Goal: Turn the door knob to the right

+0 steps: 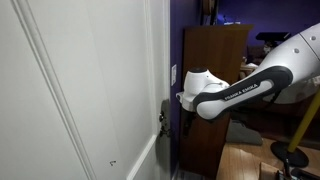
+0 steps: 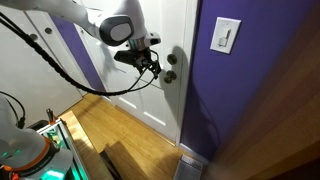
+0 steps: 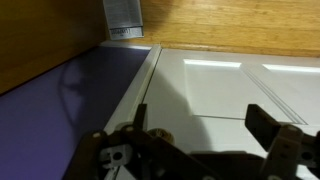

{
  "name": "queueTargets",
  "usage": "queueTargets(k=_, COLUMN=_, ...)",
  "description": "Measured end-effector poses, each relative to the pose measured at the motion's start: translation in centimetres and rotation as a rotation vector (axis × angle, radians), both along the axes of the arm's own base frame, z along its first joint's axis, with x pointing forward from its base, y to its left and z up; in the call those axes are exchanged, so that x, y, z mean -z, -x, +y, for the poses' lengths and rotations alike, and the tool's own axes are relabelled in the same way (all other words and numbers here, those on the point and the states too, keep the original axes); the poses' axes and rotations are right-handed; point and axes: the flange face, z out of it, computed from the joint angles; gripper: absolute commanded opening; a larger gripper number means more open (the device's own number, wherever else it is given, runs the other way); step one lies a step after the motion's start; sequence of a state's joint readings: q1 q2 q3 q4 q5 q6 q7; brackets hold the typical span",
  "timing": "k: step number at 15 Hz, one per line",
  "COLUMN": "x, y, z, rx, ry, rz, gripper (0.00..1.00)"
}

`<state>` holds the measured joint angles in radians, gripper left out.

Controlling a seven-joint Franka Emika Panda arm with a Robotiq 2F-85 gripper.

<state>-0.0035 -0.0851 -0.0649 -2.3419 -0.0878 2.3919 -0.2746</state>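
The gripper lowers toward the door (image 2: pixel 165 110) and sideways toward the purple wall next, onto the dark door knob (image 2: pixel 170 76), as it sits off-centre between the open fingers.
The door knob (image 2: pixel 171 75) is a small dark metal knob on the white panelled door (image 2: pixel 165 110), with a second dark fitting (image 2: pixel 177 57) just above it. My gripper (image 2: pixel 153 64) is close in front of these fittings. In an exterior view the gripper (image 1: pixel 186 127) is right at the door's edge, where the knob (image 1: pixel 161 117) shows as a dark speck. In the wrist view the gripper (image 3: pixel 200 122) is open, its fingers spread wide over the door (image 3: pixel 215 85). A brassy knob (image 3: pixel 158 133) sits just inside the left finger; I cannot tell whether they touch.
A white wall switch plate (image 2: pixel 227 35) hangs on the purple wall (image 2: pixel 250 100) beside the door. A wooden cabinet (image 1: pixel 212 90) stands close behind the arm. The floor (image 2: pixel 110 125) is wood. A floor vent (image 3: pixel 124 15) shows in the wrist view.
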Motion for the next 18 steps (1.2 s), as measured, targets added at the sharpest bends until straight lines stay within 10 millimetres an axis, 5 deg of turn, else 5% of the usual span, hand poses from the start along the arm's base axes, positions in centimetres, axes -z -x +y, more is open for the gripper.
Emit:
queueTargets(k=5, x=2.6, y=-2.2, z=-0.1, rx=0.032, ry=-0.012, rz=-0.039, gripper=1.0)
queueTargets(k=8, x=4.7, y=-3.4, z=-0.5, rx=0.041, ry=-0.021, rz=-0.077, gripper=0.73)
queueTargets(k=11, x=6.4, y=-4.3, z=-1.0, rx=0.048, ry=-0.035, rz=-0.11, gripper=0.67)
queueTargets(k=15, x=7.9, y=-5.3, z=-1.6, rx=0.045, ry=-0.049, rz=-0.157, gripper=0.44)
queueTargets(k=18, x=8.5, y=-5.9, z=-1.8, rx=0.038, ry=-0.049, rz=-0.186, gripper=0.45)
